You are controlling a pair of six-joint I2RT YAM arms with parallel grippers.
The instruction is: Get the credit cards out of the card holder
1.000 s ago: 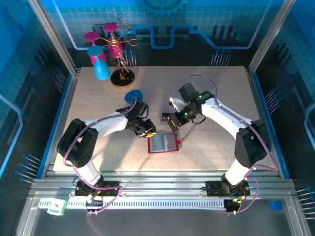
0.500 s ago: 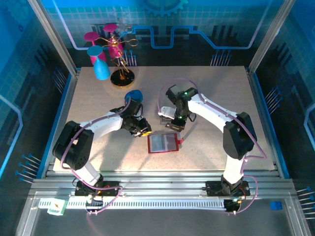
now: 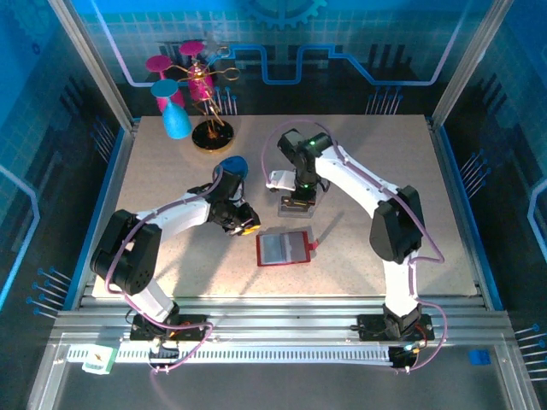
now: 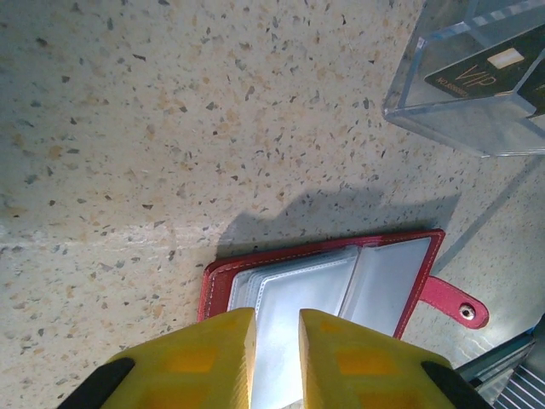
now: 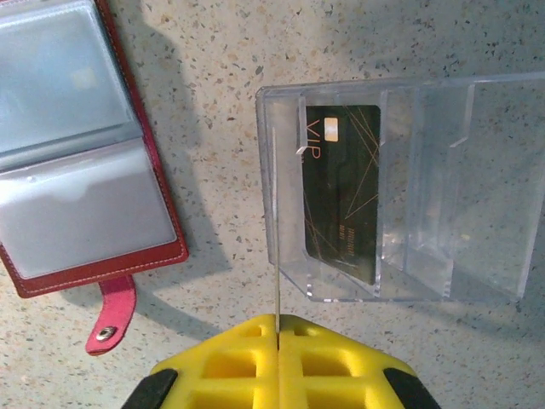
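The VIP card's slot (image 3: 298,205) (image 5: 342,187) is below and outward, so my right gripper will next carry the edge-on card outward past the near side of the tray, lower it and release it.
The red card holder (image 3: 283,248) lies open on the table, its grey-blue pockets (image 4: 341,281) up and its snap tab (image 5: 111,315) to one side. My left gripper (image 4: 277,319) hovers over the holder's left half, jaws a narrow gap apart with nothing between them. My right gripper (image 5: 277,322) is shut on a thin credit card (image 5: 277,290) held edge-on, right at the left wall of the clear tray (image 5: 477,170). A dark credit card (image 5: 341,192) marked VIP lies in the tray's first slot. In the top view the right gripper (image 3: 299,195) is above the tray (image 3: 297,208), behind the holder.
A gold stand with pink cups (image 3: 201,94) and a blue cup (image 3: 175,120) occupy the back left corner. A blue disc (image 3: 231,165) lies just behind my left arm. Blue-lit walls and metal rails border the table.
My right arm has swung back from the holder to the clear tray, carrying the card. My left gripper has drawn slightly left and back from the holder and opened a little.
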